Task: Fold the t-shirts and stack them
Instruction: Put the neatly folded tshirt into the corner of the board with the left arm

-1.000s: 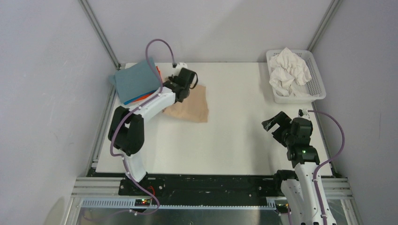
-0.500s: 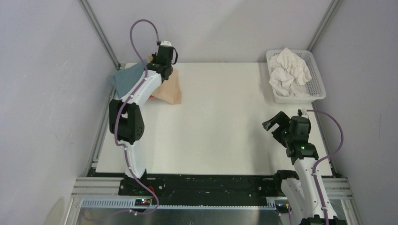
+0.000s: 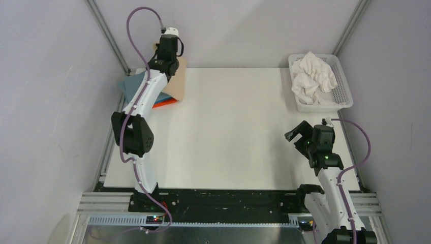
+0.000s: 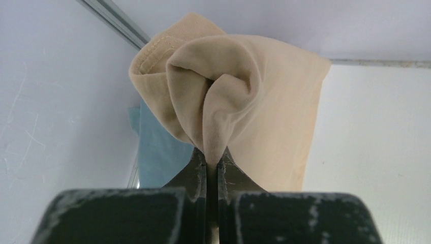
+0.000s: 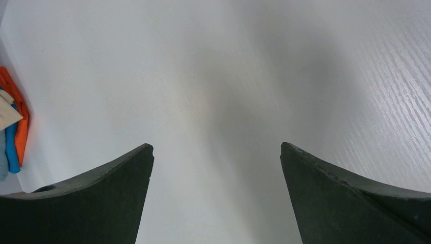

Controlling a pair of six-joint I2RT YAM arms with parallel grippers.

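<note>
My left gripper should next move down and to the left in the top view, onto the wall-side edge of the stack, because the grey-blue shirt (image 3: 133,85) lies uncovered there.
My left gripper (image 3: 166,65) is shut on the folded tan-beige t-shirt (image 3: 177,84) and holds it over the stack at the table's far left corner. In the left wrist view the left gripper (image 4: 213,156) pinches a bunched fold of the tan shirt (image 4: 264,101). The stack shows a grey-blue shirt (image 3: 133,85) on top, with bright blue and orange edges (image 3: 165,102) under it. The grey-blue shirt also shows in the left wrist view (image 4: 157,152). My right gripper (image 3: 299,136) is open and empty at the right side, over bare table (image 5: 216,147).
A white slotted basket (image 3: 345,96) at the far right holds crumpled white shirts (image 3: 312,76). Metal frame posts (image 3: 109,38) and grey walls close in the table. The stack's orange and blue edges show at the left of the right wrist view (image 5: 12,127).
My left arm has carried the tan shirt from the table middle-left up and back to the far left corner over the stack. The right arm has barely moved.
</note>
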